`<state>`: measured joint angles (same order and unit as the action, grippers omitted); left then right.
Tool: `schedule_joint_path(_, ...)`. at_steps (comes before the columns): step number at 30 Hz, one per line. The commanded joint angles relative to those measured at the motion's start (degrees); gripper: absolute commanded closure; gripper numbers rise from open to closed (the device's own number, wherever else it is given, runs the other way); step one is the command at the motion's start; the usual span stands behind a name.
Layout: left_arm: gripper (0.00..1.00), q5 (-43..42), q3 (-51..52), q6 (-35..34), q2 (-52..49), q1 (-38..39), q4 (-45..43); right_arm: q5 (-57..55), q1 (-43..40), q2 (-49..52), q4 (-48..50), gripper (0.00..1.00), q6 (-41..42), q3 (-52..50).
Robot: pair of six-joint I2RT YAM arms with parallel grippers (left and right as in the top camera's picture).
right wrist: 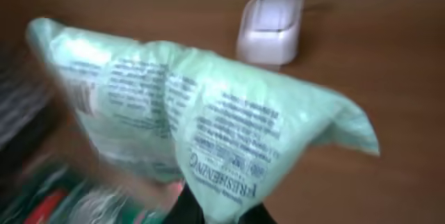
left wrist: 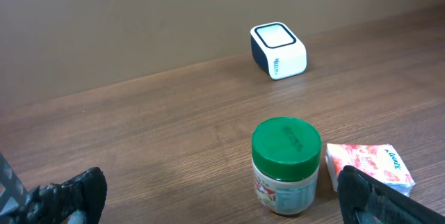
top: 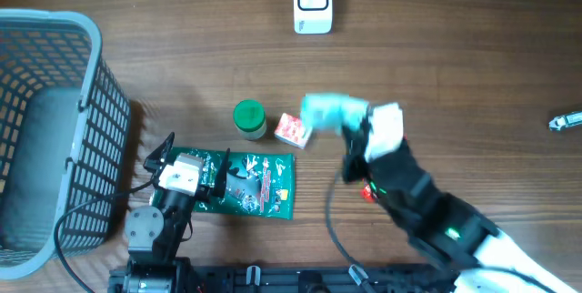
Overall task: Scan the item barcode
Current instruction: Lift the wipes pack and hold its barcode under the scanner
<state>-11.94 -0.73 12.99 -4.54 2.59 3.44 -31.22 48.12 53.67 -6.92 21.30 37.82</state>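
My right gripper needs to carry the packet away from my base over the scanner (top: 312, 2) next, then across toward the small metal object, and then let it go.
My right gripper (top: 356, 129) is shut on a pale mint-green packet (top: 329, 111) and holds it off the table. In the right wrist view the packet (right wrist: 201, 106) fills the frame, printed side toward the camera, with its lower corner pinched at my right gripper (right wrist: 219, 213). The white barcode scanner (top: 312, 2) stands at the far middle of the table, and this scanner (right wrist: 270, 26) shows beyond the packet. My left gripper (top: 193, 161) is open and holds nothing. Its fingers (left wrist: 69, 196) are spread wide low in the left wrist view.
A green-lidded jar (top: 249, 118) and a red-and-white tissue pack (top: 292, 129) sit mid-table, the jar (left wrist: 286, 165) just ahead of the left gripper. A dark green packet (top: 259, 186) lies by the left arm. A grey basket (top: 55, 129) stands at left. A small metal object (top: 564, 121) lies at the right edge.
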Motion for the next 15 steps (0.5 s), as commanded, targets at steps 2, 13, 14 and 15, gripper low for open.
schedule_joint_path(2, 0.00, -0.9, 0.2, -0.3, 0.4, 0.3, 0.3, -22.3, -5.4, 28.9, 54.6, 0.96, -47.2, 1.0)
schedule_joint_path(13, 0.00, -0.9, 0.2, -0.3, 0.4, 0.3, 0.3, -1.6, -19.5, 74.5, 60.1, 0.95, -80.0, 39.3)
schedule_joint_path(14, 0.00, -0.9, 0.2, -0.3, 0.4, 0.3, 0.3, 1.0, -19.7, 74.5, 55.1, 0.95, -78.5, 41.0)
schedule_joint_path(15, 0.00, -0.9, 0.2, -0.3, 0.4, 0.3, 0.3, 3.1, -20.0, 74.6, 52.5, 0.96, -78.1, 42.0)
